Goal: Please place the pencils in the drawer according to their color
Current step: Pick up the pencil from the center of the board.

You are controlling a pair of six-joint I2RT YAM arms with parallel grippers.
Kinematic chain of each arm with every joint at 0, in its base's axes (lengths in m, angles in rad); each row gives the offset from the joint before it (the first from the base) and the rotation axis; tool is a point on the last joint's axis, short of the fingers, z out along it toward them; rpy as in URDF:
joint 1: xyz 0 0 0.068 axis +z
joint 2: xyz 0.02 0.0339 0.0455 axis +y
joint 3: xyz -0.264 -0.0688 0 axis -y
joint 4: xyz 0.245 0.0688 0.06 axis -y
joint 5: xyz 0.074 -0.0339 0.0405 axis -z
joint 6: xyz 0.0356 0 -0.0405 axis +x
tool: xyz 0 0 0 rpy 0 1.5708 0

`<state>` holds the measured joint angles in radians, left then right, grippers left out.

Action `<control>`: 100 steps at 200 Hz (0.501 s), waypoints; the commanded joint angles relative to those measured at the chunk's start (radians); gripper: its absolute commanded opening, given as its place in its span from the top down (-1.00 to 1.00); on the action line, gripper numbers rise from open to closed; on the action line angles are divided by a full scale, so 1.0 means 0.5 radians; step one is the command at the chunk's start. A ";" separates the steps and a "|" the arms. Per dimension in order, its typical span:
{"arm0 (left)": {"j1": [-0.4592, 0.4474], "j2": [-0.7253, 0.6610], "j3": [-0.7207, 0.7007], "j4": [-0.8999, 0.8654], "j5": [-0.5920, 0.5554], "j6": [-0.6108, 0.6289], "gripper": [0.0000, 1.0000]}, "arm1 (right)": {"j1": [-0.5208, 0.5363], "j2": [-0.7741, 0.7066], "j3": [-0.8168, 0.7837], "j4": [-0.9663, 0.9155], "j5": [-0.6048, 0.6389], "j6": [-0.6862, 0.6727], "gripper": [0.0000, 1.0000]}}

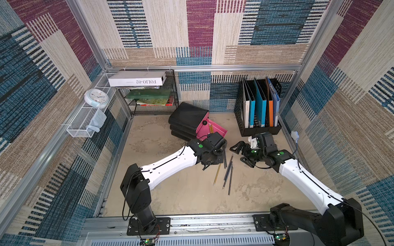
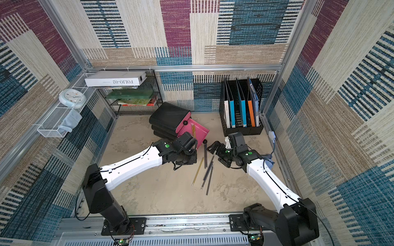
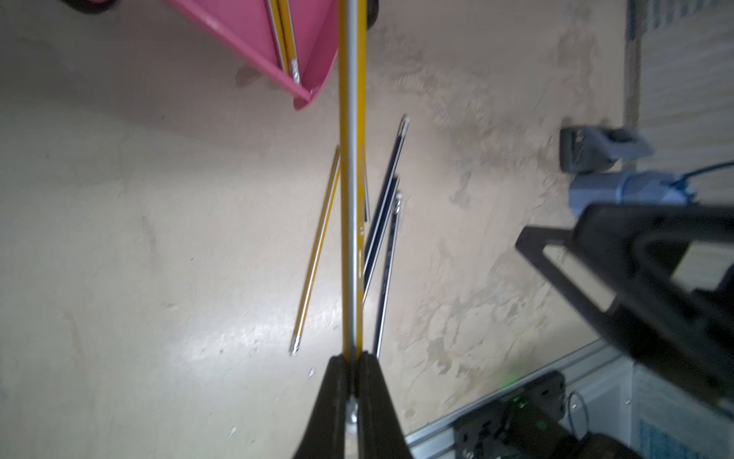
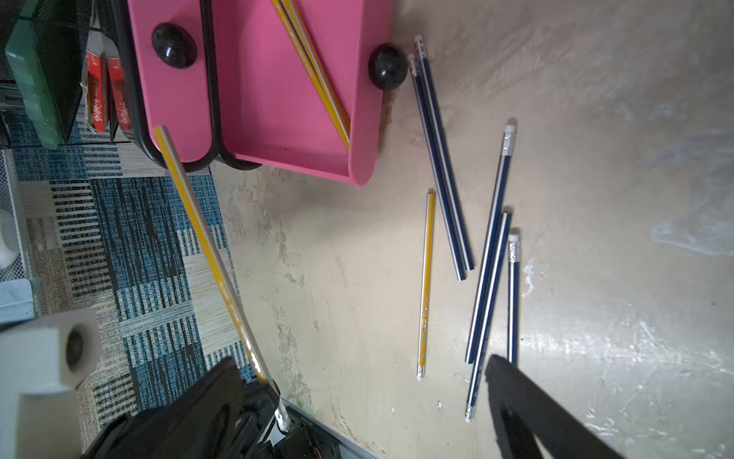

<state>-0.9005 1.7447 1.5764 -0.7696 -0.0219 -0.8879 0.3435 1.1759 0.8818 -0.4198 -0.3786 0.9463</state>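
My left gripper holds the matching pencil. It should move outward over the open pink drawer (image 1: 221,132) (image 3: 304,36), lower the pencil beside the yellow pencils and let go.
A yellow pencil (image 3: 351,179) is held near its eraser end by my left gripper (image 3: 351,357), which is shut on it. It points toward the open pink drawer (image 1: 221,132) of the black drawer unit (image 1: 187,119). Yellow pencils (image 4: 313,67) lie inside that drawer. On the table, one more yellow pencil (image 4: 425,286) lies beside several navy pencils (image 4: 441,159). My right gripper (image 1: 239,154) hovers just right of the pile. It is open, and nothing sits between its fingers (image 4: 528,409).
A black file holder with folders (image 1: 258,106) stands at the back right. A wire shelf with books (image 1: 149,95) is at the back left, and a white mesh basket with a clock (image 1: 96,98) is on the left wall. A small blue lamp (image 1: 295,136) is at the right.
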 commanded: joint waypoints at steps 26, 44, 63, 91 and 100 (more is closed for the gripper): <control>0.069 0.299 0.425 -0.050 0.030 -0.372 1.00 | -0.006 -0.001 0.016 0.036 0.002 -0.016 -0.98; 0.104 0.438 0.584 -0.130 0.038 -0.444 1.00 | -0.008 -0.017 0.010 0.025 0.009 -0.021 -0.98; 0.146 0.574 0.692 -0.165 0.111 -0.500 1.00 | -0.013 -0.033 0.004 0.008 0.018 -0.026 -0.98; 0.187 0.716 0.799 -0.219 0.100 -0.521 1.00 | -0.017 -0.050 0.004 -0.007 0.027 -0.030 -0.98; 0.198 0.745 0.820 -0.232 0.074 -0.516 1.00 | -0.018 -0.052 0.004 -0.011 0.030 -0.030 -0.98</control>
<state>-0.8112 2.0865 1.9526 -0.8356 0.0257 -1.1229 0.3363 1.1572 0.8833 -0.4194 -0.3740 0.9436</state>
